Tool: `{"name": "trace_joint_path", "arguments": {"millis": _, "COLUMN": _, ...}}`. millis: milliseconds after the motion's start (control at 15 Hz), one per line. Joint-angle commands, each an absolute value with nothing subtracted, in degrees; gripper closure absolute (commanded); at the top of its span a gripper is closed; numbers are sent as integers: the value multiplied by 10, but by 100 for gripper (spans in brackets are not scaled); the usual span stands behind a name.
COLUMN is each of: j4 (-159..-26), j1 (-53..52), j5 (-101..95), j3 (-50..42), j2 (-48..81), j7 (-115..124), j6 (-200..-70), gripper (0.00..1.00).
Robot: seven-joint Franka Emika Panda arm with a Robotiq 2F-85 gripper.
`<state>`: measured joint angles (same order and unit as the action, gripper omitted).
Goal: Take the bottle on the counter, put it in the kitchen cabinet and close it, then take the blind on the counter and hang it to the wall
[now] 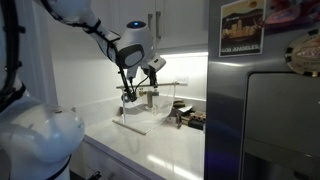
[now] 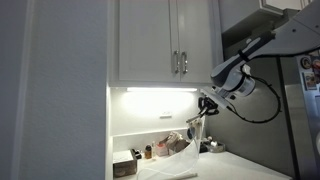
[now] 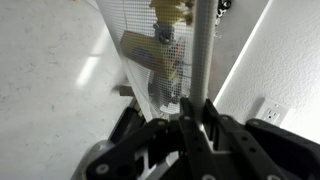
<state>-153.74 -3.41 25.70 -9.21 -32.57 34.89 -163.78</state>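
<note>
Next I need to move my gripper back from the wall and down to release the blind's rod [image 3: 203, 50], because the counter's bare front part lies there, below and back.
My gripper [image 1: 155, 84] [image 2: 205, 104] [image 3: 197, 118] is shut on the blind's pale rod [image 3: 203, 50], above the white counter [image 1: 150, 145] near the wall [image 3: 285, 45]. The blind [image 1: 137, 112] [image 2: 188, 150] [image 3: 150, 45] hangs from the rod as a semi-translucent mesh sheet, and its lower edge reaches the counter. In the wrist view the rod runs straight up between my two dark fingers. The kitchen cabinet [image 2: 165, 40] above has both doors shut, with silver bar handles [image 2: 180, 63]. Small bottles are in view at the back of the counter.
A white outlet plate [image 3: 272, 112] sits on the wall beside my gripper. A dark grey tray [image 2: 125, 166] and small items [image 2: 150, 152] stand at the back of the counter. A steel fridge [image 1: 265, 120] bounds one end, and a strip light glows under the cabinet.
</note>
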Motion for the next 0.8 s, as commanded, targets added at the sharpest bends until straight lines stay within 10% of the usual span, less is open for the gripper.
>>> {"name": "trace_joint_path", "arguments": {"millis": 0, "j4": -1575, "j1": -22, "j5": 295, "j3": -93, "j2": -376, "j7": 307, "j6": -1642, "gripper": 96}}
{"name": "trace_joint_path", "arguments": {"millis": 733, "j4": -1590, "j1": 78, "j5": 263, "j3": -102, "j2": -347, "j7": 265, "j6": -1562, "gripper": 96}}
